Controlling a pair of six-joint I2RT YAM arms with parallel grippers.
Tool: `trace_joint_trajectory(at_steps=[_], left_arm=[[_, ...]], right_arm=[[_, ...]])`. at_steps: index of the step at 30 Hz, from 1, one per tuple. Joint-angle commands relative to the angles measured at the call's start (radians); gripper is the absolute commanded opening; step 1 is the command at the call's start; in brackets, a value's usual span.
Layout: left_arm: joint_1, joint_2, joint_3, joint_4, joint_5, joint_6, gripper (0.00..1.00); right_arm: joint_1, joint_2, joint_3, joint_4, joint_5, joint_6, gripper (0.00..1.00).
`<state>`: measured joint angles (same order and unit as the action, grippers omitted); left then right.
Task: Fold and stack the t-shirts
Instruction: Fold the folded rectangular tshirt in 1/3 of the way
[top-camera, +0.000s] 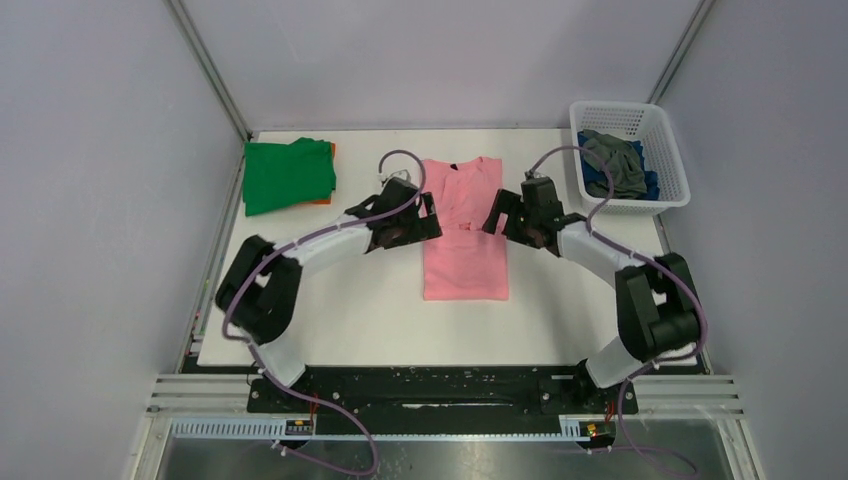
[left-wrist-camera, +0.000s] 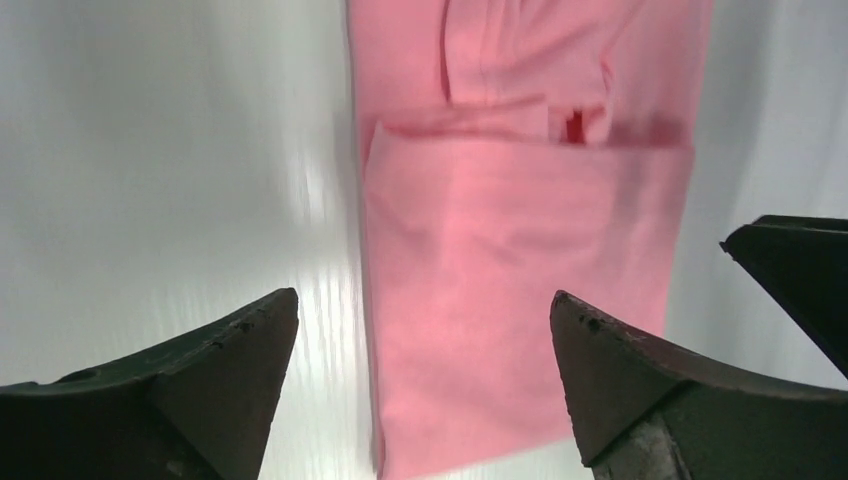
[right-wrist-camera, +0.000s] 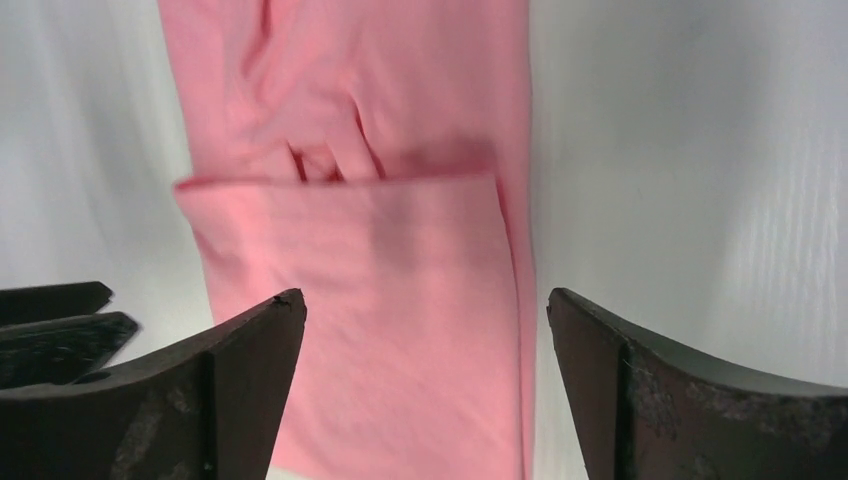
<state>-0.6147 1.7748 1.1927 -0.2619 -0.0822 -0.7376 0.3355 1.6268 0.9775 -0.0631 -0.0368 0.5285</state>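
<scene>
I should next move my open left gripper back and down to the pink t-shirt's near corner (top-camera: 427, 297) (left-wrist-camera: 390, 470) on its own side, because that corner is flat on the tabletop.
The pink t-shirt (top-camera: 463, 235) lies flat mid-table as a long narrow strip, with a fold across its middle (left-wrist-camera: 520, 230) (right-wrist-camera: 380, 260). My left gripper (top-camera: 425, 222) hovers at its left edge, and its open jaws (left-wrist-camera: 425, 310) hold nothing. At the shirt's right edge my right gripper (top-camera: 500, 215) is open too, also empty (right-wrist-camera: 425, 305). A folded green t-shirt (top-camera: 288, 175) rests at the back left on an orange one (top-camera: 325, 200), of which only an edge shows. A grey t-shirt (top-camera: 612, 165) and a blue one (top-camera: 650, 185) lie crumpled in the basket.
The white lattice basket (top-camera: 676, 160) stands at the back right corner of the white table (top-camera: 350, 310). Grey walls and metal frame posts close in the table on three sides. Purple cables loop above both arms.
</scene>
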Motion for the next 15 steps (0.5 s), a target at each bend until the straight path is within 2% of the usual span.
trace_joint_trajectory(at_steps=[1,6,8,12,15], left_arm=[[-0.006,-0.161,-0.171,0.082,0.142,-0.019,0.99],[-0.063,-0.264,-0.353,0.123,0.157,-0.062,0.98],[-0.094,-0.271,-0.379,0.125,0.147,-0.079,0.95],[-0.14,-0.242,-0.391,0.126,0.118,-0.105,0.85],[-0.146,-0.189,-0.382,0.123,0.125,-0.116,0.76]], right_arm=[[0.001,-0.182,-0.172,0.016,-0.071,0.03,0.99],[0.003,-0.347,-0.358,0.002,-0.166,0.117,0.98],[0.006,-0.409,-0.409,-0.022,-0.166,0.123,0.96],[0.011,-0.453,-0.486,-0.029,-0.176,0.14,0.87],[0.014,-0.439,-0.532,0.036,-0.195,0.151,0.75]])
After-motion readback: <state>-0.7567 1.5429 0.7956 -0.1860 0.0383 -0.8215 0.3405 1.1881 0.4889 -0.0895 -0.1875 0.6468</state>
